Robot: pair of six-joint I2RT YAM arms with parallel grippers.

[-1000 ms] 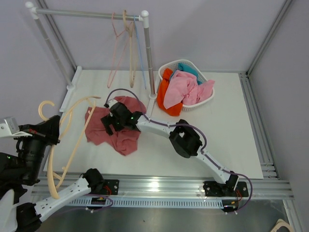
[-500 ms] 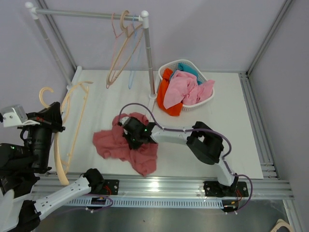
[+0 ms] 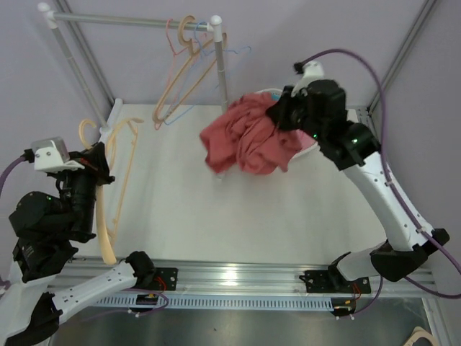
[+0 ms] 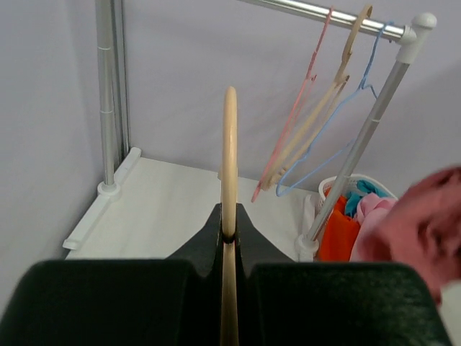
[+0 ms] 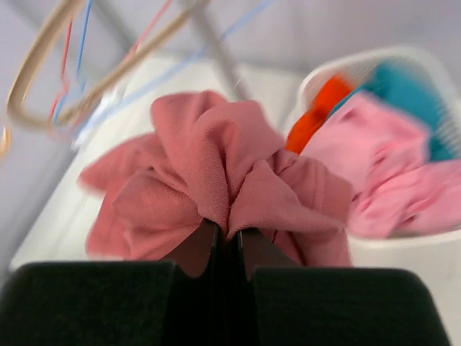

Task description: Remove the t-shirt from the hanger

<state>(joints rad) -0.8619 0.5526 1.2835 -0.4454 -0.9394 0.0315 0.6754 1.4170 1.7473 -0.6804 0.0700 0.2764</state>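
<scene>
The right gripper tilts downward next and brings the t-shirt (image 3: 241, 140) down over the clothes in the white basket (image 3: 307, 141) to release it there, since it is off the hanger.
The dusty-red t-shirt (image 3: 241, 140) hangs bunched in the air at the back right, off the hanger, beside the basket. My right gripper (image 3: 279, 115) is shut on a fold of it; in the right wrist view the cloth (image 5: 209, 166) bulges out from between the closed jaws of the gripper (image 5: 229, 234). The bare cream hanger (image 3: 106, 241) stands nearly upright at the left edge of the table. My left gripper (image 3: 97, 164) is shut on the hanger's thin bar (image 4: 229, 144), which rises straight out of the gripper (image 4: 229, 232).
A clothes rail (image 3: 130, 20) on posts stands at the back left with three empty hangers (image 3: 184, 72) swinging on it. The white basket (image 5: 403, 241) at the back right holds pink, orange and teal clothes (image 5: 382, 166). Metal frame rails run along the table's right edge.
My right gripper shut on the t-shirt on the table, lifted it and swung it to the back right by the basket. The left arm shifted the hanger slightly. The rail's hangers are swinging.
</scene>
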